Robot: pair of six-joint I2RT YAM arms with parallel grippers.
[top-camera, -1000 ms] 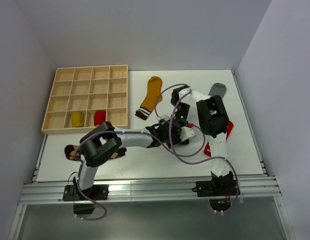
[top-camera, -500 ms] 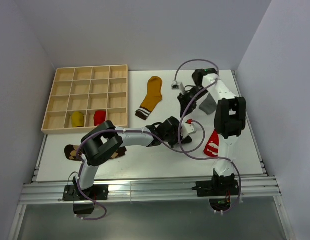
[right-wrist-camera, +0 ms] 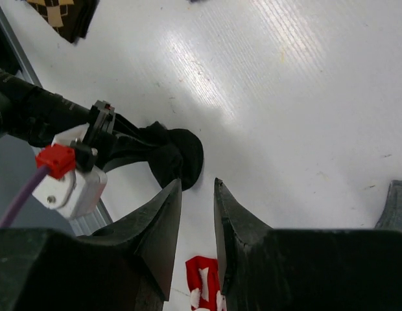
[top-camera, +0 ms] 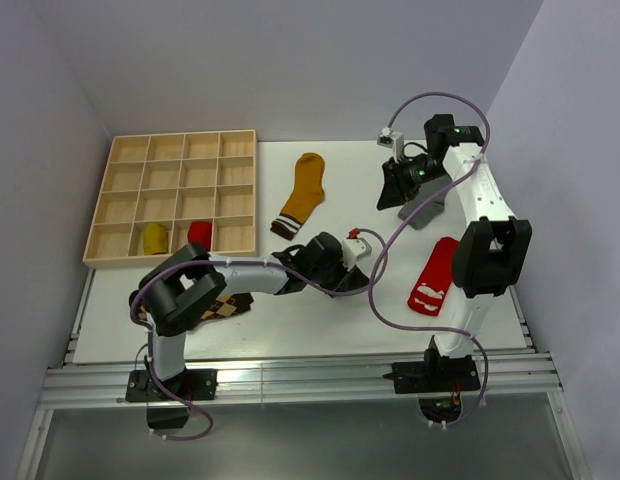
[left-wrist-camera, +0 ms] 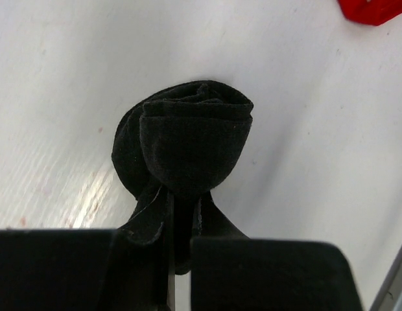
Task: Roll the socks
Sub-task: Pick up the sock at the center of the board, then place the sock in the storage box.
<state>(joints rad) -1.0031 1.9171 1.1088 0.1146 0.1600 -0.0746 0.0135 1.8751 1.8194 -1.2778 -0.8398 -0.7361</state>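
The front-row compartment [top-camera: 233,234] beside the red bundle is empty, so my left gripper will next lift outward over it, lower the black bundle into it and let the bundle go.
My left gripper [left-wrist-camera: 178,217] is shut on a black sock [left-wrist-camera: 188,139] rolled into a round bundle, which is held above the white table; in the top view this gripper [top-camera: 330,270] is at mid-table. My right gripper [right-wrist-camera: 196,184] is slightly open and empty, raised at the back right [top-camera: 393,188] over a flat grey sock [top-camera: 430,212]. It looks down on the black bundle [right-wrist-camera: 181,155]. A flat mustard sock [top-camera: 305,190] lies at the back centre. A red printed sock [top-camera: 433,275] lies at the right. A brown argyle sock [top-camera: 225,306] lies partly under the left arm.
A wooden grid tray [top-camera: 170,160] stands at the back left, with a yellow bundle [top-camera: 153,237] and a red bundle [top-camera: 198,234] in its front row. Purple cables loop over the table's middle. Walls close in on the left, back and right.
My right arm has lifted away from the black sock and swung to the back right over the grey sock. My left gripper has shifted slightly left with the black bundle.
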